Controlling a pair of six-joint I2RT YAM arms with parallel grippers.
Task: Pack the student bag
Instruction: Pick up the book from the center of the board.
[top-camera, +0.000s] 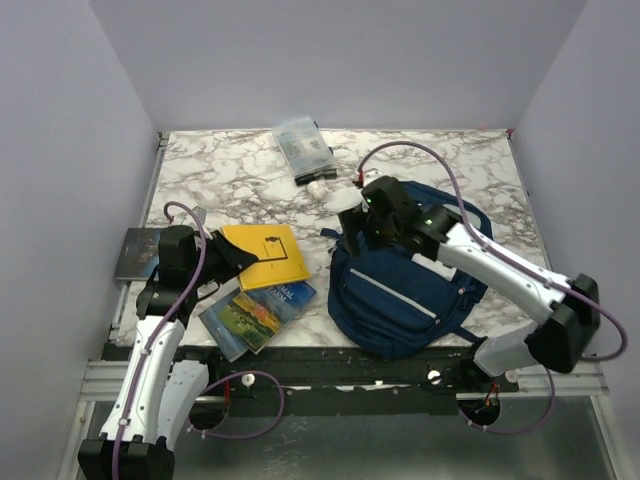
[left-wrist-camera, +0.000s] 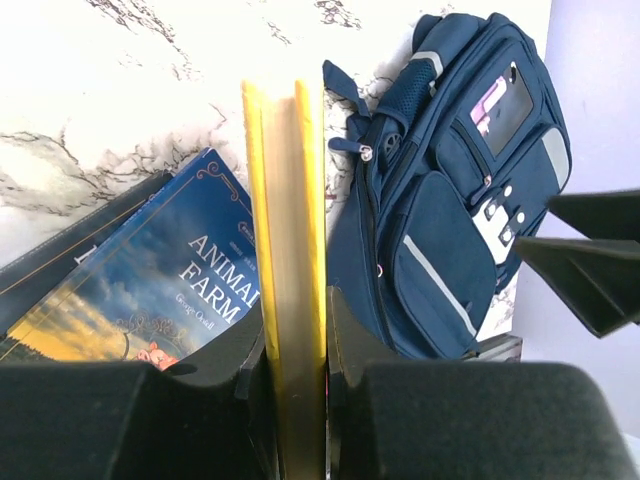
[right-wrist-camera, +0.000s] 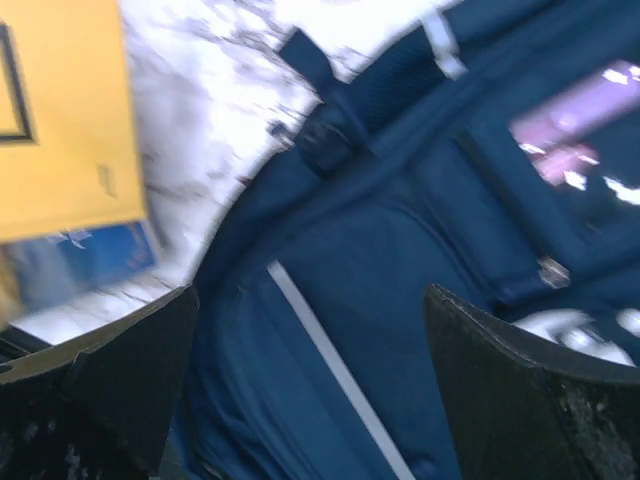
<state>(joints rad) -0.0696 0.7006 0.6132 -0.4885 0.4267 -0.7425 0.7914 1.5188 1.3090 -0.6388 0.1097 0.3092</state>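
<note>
I should next move my right gripper back and down onto the front pocket's rim (top-camera: 362, 292) (right-wrist-camera: 260, 350) beside the pale stripe, because that fold is below and back from the gripper.
The student bag (top-camera: 400, 290) is a navy backpack lying flat at the right of the marble table, front pockets up; it also shows as the bag (left-wrist-camera: 450, 200) and the bag (right-wrist-camera: 400, 300). A yellow book (top-camera: 268, 255) lies left of it. My left gripper (top-camera: 225, 255) is shut on that book's left edge, and the left wrist view shows the yellow book (left-wrist-camera: 287, 250) pinched between both pads of the left gripper (left-wrist-camera: 295, 330). My right gripper (top-camera: 358, 228) hangs open over the bag's top left, its fingers wide apart with only bag fabric below the right gripper (right-wrist-camera: 310, 370).
A blue "Animal Farm" book (top-camera: 258, 312) lies at the front edge, partly under the yellow one. A dark book (top-camera: 135, 252) sits at the far left. A clear plastic pouch (top-camera: 302, 147) and small white items (top-camera: 318, 187) lie at the back centre.
</note>
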